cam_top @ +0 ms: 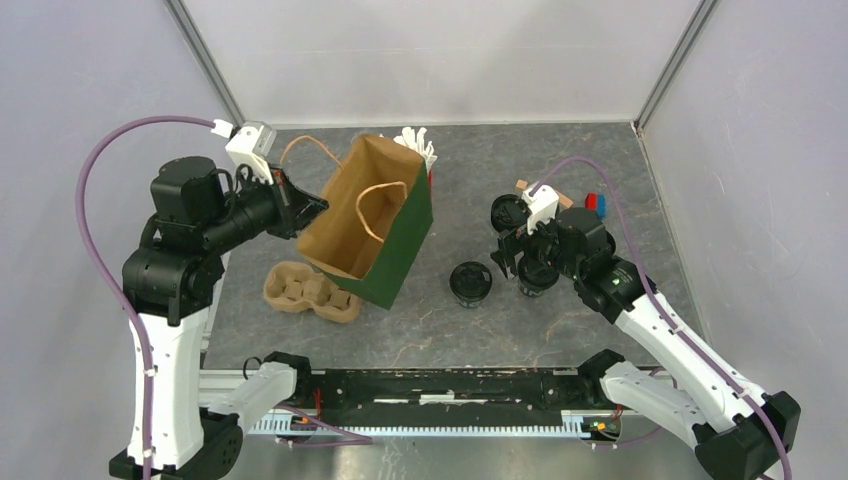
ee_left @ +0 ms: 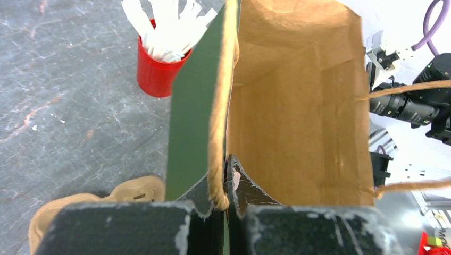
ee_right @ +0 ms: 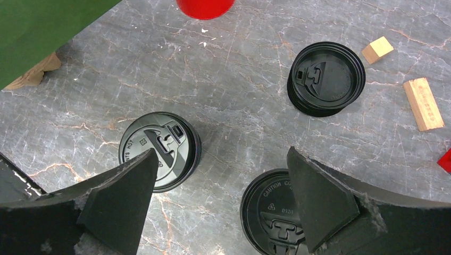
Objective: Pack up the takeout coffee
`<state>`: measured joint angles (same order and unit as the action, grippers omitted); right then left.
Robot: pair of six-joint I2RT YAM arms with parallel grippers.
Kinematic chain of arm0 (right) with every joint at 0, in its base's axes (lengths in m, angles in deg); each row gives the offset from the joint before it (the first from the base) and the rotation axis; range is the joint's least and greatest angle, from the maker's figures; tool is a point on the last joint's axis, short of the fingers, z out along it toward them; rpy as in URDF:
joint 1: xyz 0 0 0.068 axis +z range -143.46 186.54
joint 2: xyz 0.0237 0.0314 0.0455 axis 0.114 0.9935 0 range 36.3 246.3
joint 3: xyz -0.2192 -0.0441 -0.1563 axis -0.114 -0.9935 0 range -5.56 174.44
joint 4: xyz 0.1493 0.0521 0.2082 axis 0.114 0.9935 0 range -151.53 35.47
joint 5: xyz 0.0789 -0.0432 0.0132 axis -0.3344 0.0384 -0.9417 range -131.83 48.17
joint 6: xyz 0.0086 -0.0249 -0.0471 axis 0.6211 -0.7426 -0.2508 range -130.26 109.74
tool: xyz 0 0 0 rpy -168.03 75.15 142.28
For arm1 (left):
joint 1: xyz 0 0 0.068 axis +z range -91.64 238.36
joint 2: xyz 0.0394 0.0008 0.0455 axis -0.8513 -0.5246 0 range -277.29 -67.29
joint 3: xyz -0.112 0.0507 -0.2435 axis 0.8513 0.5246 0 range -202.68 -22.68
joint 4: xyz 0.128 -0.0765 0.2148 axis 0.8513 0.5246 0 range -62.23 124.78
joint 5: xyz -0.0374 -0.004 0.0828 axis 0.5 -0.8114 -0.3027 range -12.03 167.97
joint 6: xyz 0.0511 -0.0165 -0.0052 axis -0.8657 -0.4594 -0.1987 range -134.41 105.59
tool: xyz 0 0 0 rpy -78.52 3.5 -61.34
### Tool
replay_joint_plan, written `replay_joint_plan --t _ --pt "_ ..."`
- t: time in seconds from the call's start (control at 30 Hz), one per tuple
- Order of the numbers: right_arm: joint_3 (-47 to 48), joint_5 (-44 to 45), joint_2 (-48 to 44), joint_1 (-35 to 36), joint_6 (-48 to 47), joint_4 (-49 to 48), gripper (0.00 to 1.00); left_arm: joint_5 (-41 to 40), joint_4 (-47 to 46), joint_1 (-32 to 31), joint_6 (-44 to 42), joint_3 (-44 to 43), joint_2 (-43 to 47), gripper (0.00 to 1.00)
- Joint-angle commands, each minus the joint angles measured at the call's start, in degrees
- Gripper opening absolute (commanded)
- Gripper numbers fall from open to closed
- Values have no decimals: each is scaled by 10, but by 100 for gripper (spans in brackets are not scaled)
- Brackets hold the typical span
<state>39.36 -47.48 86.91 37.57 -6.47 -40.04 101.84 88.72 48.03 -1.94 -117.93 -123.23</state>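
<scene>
My left gripper brings the bag down onto bare tabletop beside the leftmost cup next and releases it, since that spot lies below and to its right in the top view.
Three short black takeout cups with flat black lids stand on the grey table. One is near the middle, one is further back, and one is partly under my right gripper. In the right wrist view they sit at the left, upper right and bottom. My right gripper is open and empty above the table, and the bottom cup lies under its right finger. My left gripper is shut on the rim and rope handle of the green paper bag, holding it tilted with its mouth open.
A brown pulp cup carrier lies beside the bag's base. A red cup of white sticks stands behind the bag. Small wooden blocks and red and blue blocks lie near the back cup.
</scene>
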Motion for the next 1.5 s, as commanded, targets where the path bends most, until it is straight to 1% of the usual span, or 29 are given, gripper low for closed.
replay_joint_plan --t 0.0,0.03,0.27,0.47,0.67,0.9,1.07,1.1,1.13,1.23,1.27,1.3,1.4,1.47 --pt "18 11 -13 0 7 -4 98 38 -20 -1 10 14 -8 2" --pt "17 11 -14 0 8 -5 98 32 -24 -1 20 16 -8 2" --pt "4 7 -15 0 14 -16 98 80 -86 -2 90 84 -1 2" --pt "4 8 -15 0 7 -12 98 69 -132 -3 132 118 10 2" --pt "4 10 -18 0 2 -12 98 85 -238 -4 198 213 26 2" --pt "3 16 -23 0 -4 -6 98 91 -279 -6 215 290 10 2" --pt "3 19 -25 0 -7 -7 98 88 -285 -10 211 313 -1 2" --pt "2 18 -25 0 -7 -8 98 88 -285 -10 209 313 -4 4" --pt "1 16 -25 0 -7 -10 98 89 -285 -11 208 313 -7 9" --pt "0 13 -25 0 -6 -14 98 68 -261 -11 195 296 -16 40" --pt "1 12 -25 0 -6 -15 98 53 -246 -11 184 284 -18 48" --pt "1 12 -25 0 -6 -14 98 40 -228 -11 175 273 -20 53" --pt "-2 12 -28 0 -6 -18 98 -11 -182 -11 154 237 -26 71" --pt "-4 12 -29 0 -7 -20 98 -58 -160 -11 151 217 -26 78"
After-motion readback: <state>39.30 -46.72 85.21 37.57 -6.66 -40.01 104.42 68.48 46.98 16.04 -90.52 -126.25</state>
